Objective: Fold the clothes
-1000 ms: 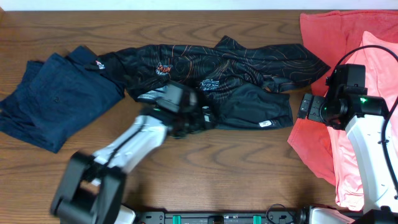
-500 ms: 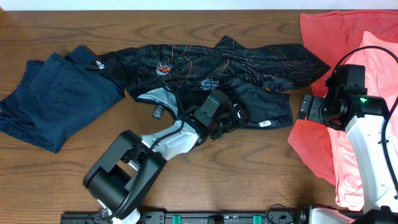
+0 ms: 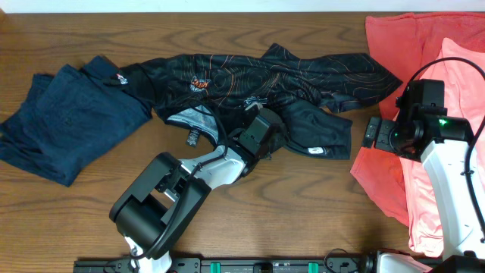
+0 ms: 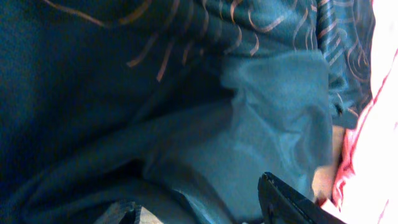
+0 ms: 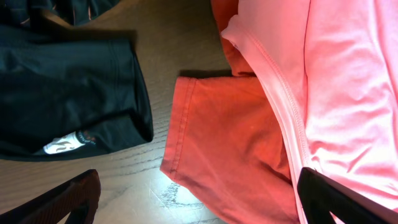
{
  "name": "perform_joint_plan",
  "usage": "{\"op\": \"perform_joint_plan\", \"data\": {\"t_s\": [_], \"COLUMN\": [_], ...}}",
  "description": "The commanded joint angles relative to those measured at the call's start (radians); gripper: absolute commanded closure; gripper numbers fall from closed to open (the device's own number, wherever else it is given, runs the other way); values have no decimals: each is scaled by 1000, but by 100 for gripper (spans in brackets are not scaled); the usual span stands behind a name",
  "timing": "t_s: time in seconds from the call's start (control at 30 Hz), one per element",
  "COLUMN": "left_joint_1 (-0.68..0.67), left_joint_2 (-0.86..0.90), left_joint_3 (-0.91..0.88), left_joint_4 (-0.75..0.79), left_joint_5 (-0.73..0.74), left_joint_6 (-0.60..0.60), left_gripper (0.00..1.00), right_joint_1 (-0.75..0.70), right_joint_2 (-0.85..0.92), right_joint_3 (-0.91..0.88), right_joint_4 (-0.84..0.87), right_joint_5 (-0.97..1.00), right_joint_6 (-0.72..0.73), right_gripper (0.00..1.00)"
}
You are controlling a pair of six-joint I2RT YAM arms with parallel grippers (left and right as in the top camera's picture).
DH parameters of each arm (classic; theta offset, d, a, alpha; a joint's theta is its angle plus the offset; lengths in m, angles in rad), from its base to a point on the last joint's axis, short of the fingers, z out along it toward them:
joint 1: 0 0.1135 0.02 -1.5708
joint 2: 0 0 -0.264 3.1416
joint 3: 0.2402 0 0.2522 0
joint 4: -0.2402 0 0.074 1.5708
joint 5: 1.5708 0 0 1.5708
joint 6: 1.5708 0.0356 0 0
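Note:
The jersey's near corner lies below my right gripper and to its left in the overhead view. I will next move it down there, away from the red shirt.
The black jersey with thin orange lines lies crumpled across the upper middle of the table. My left gripper is low over its lower fold. In the left wrist view the jaws are open with jersey cloth lying between them. My right gripper is open above the corner of a red shirt, to the right of the jersey's hem. Its jaws hold nothing. A lighter pink shirt lies over the red one.
A navy garment lies bunched at the left of the wooden table. The red shirt and the pink shirt cover the right side and run off the right edge.
My left gripper has moved right along the jersey's lower edge. A grey inner patch of the hem now shows at the left, and the lower fold has shifted. The right arm has not moved.

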Motion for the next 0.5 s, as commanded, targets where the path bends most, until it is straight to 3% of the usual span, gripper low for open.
{"op": "perform_joint_plan", "data": {"t_s": [0.0, 0.13, 0.23, 0.3, 0.47], "left_joint_1": [8, 8, 8, 8, 39], "left_joint_2": [79, 111, 134, 134, 104], "left_joint_3": [-46, -46, -46, -46, -46], "left_joint_4": [-28, 11, 25, 25, 27], "left_joint_5": [-109, -109, -110, -110, -76], "left_joint_6": [5, 5, 5, 6, 125], "left_gripper": [42, 49, 70, 90, 94], "right_joint_1": [-8, -8, -8, -8, -8], "right_joint_2": [-11, -11, -11, -11, -11], "right_joint_3": [7, 7, 7, 7, 7], "right_joint_4": [-6, -15, -24, -27, -27], "right_joint_5": [-5, -9, -16, -16, -16], "right_joint_6": [-8, -8, -8, -8, -8], "right_gripper": [1, 1, 1, 1, 1]}}
